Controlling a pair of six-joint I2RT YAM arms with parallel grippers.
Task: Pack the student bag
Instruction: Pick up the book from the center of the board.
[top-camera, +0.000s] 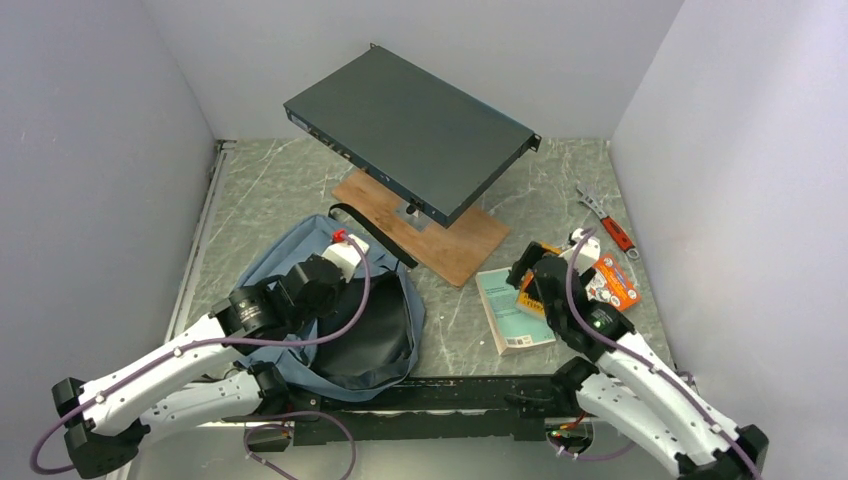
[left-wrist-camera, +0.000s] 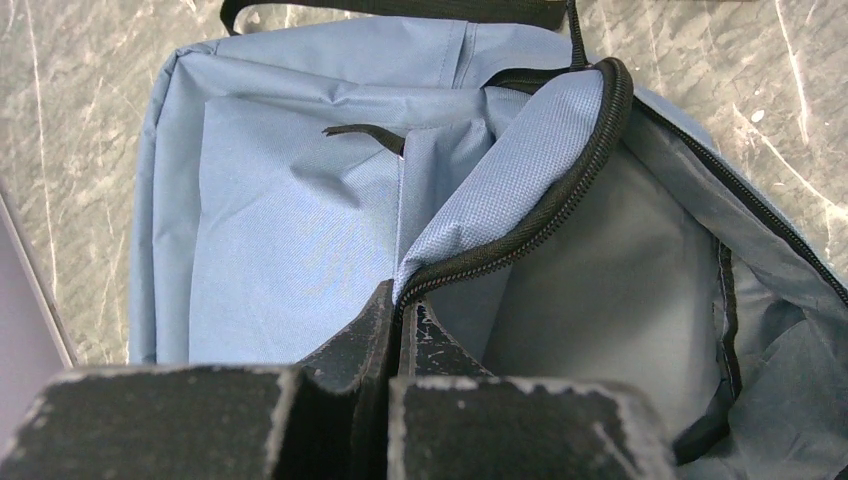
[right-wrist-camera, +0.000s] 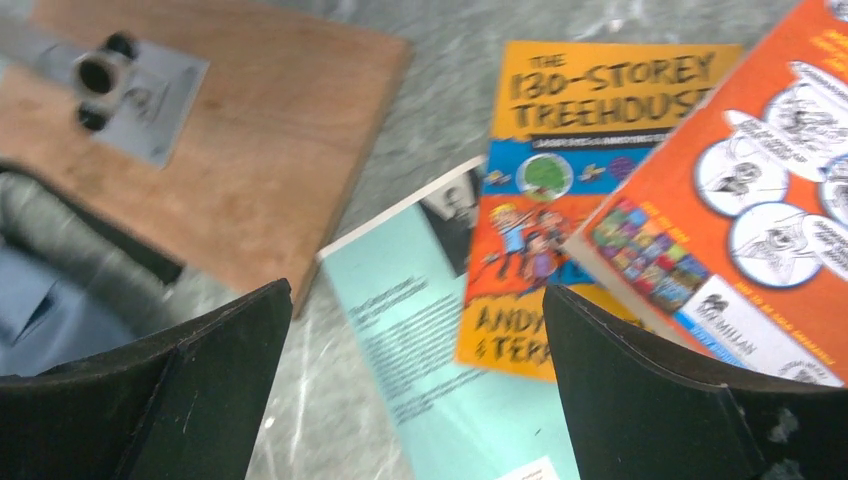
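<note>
The orange book lies on top, so my right gripper will move back past it, then turn and go down around the spine.
The student bag (top-camera: 300, 250), light blue-grey fabric with a dark lining, lies at the left with its mouth open towards the near edge. My left gripper (top-camera: 333, 279) is shut on the bag's black zipper edge (left-wrist-camera: 520, 235), holding the flap up; its fingers (left-wrist-camera: 362, 332) pinch the fabric, and the grey lining (left-wrist-camera: 620, 290) shows to the right. My right gripper (top-camera: 527, 282) is open and empty, hovering over a teal book (right-wrist-camera: 420, 340). A yellow "Treehouse" book (right-wrist-camera: 570, 150) lies on it, and an orange book (right-wrist-camera: 740, 190) overlaps that. The books lie at the right (top-camera: 512, 312).
A dark flat metal box (top-camera: 410, 125) stands tilted on a post over a wooden board (top-camera: 455, 240) at the back centre. A red-handled wrench (top-camera: 612, 226) lies at the back right. The bag's black strap (top-camera: 370, 232) reaches towards the board. Grey walls enclose the table.
</note>
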